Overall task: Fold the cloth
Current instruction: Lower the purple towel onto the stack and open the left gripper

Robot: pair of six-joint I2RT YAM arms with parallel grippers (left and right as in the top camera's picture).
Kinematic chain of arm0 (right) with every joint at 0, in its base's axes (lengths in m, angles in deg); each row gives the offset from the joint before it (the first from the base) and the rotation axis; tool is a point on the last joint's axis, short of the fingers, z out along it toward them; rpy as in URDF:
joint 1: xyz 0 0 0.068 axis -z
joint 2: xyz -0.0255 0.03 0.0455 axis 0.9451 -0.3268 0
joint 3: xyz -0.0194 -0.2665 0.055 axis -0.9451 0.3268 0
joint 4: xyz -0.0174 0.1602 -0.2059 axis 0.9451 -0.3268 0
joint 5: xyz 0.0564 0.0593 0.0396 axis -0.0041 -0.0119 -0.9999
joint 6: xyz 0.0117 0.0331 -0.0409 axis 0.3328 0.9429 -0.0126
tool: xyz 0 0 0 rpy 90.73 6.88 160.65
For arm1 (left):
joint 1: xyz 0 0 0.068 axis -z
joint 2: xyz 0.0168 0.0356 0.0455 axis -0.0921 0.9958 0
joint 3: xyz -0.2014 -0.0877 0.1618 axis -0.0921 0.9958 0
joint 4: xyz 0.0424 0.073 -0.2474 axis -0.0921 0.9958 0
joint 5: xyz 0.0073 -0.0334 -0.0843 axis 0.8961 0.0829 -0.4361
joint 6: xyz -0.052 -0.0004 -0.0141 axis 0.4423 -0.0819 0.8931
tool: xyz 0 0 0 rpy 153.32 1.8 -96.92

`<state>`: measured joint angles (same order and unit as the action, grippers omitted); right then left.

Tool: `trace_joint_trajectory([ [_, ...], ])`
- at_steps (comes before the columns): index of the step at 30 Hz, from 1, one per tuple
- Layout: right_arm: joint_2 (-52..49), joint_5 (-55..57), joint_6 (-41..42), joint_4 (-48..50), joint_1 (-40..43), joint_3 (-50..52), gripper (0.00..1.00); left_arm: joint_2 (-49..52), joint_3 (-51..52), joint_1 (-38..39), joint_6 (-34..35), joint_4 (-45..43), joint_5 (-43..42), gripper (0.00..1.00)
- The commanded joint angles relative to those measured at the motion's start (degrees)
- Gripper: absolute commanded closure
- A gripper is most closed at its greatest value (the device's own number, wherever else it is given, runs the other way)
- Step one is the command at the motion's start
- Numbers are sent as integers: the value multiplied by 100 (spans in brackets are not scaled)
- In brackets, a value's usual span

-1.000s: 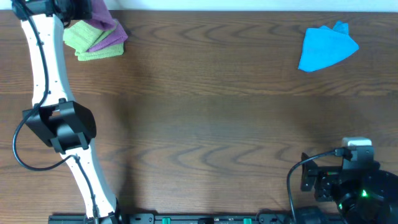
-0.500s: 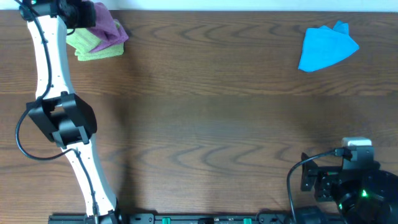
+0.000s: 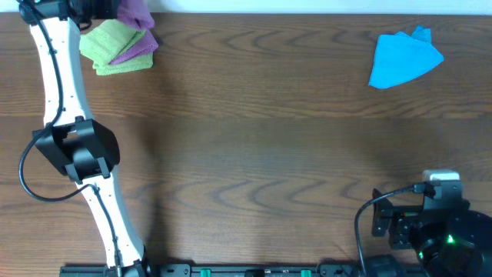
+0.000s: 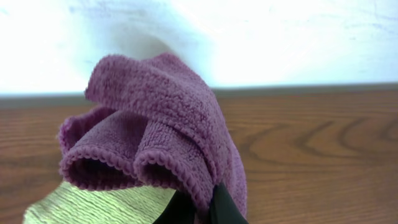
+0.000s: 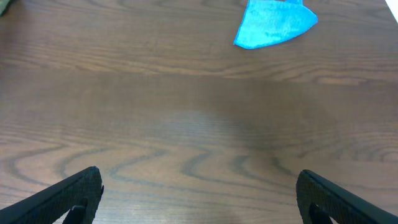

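Observation:
The purple cloth's lower part already lies on the lime-green cloths, so my left gripper will lower the hem onto them next and release it.
The purple cloth hangs bunched at the table's far left corner, its lower part lying on the lime-green cloths. In the left wrist view the cloth fills the middle, folded into rolls, with green cloth under it. My left gripper is shut on the cloth's hemmed edge and holds it up by the back wall. My right gripper is open and empty, parked at the near right over bare wood. I cannot see the white tag.
A bright blue cloth lies crumpled at the far right, also in the right wrist view. The white wall runs along the table's back edge. The left arm stretches along the table's left side.
The left gripper has shifted the purple cloth slightly up and back over the green stack, uncovering more of the green cloth. The right arm has not moved.

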<state>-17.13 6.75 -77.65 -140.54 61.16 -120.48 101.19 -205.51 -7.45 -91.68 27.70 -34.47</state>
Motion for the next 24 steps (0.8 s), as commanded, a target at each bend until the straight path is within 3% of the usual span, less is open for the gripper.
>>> trace_joint_trajectory([
  [1, 2, 37, -39, -11, 42, 20, 1, -22, -83, -85, 26, 57, 105, 94],
  [19, 2, 37, -39, -11, 42, 20, 1, 323, -13, -273, 24, 146, -380, 94],
  [24, 2, 35, -39, -11, 42, 20, 1, 323, -13, -363, 26, -66, -1086, 94],
])
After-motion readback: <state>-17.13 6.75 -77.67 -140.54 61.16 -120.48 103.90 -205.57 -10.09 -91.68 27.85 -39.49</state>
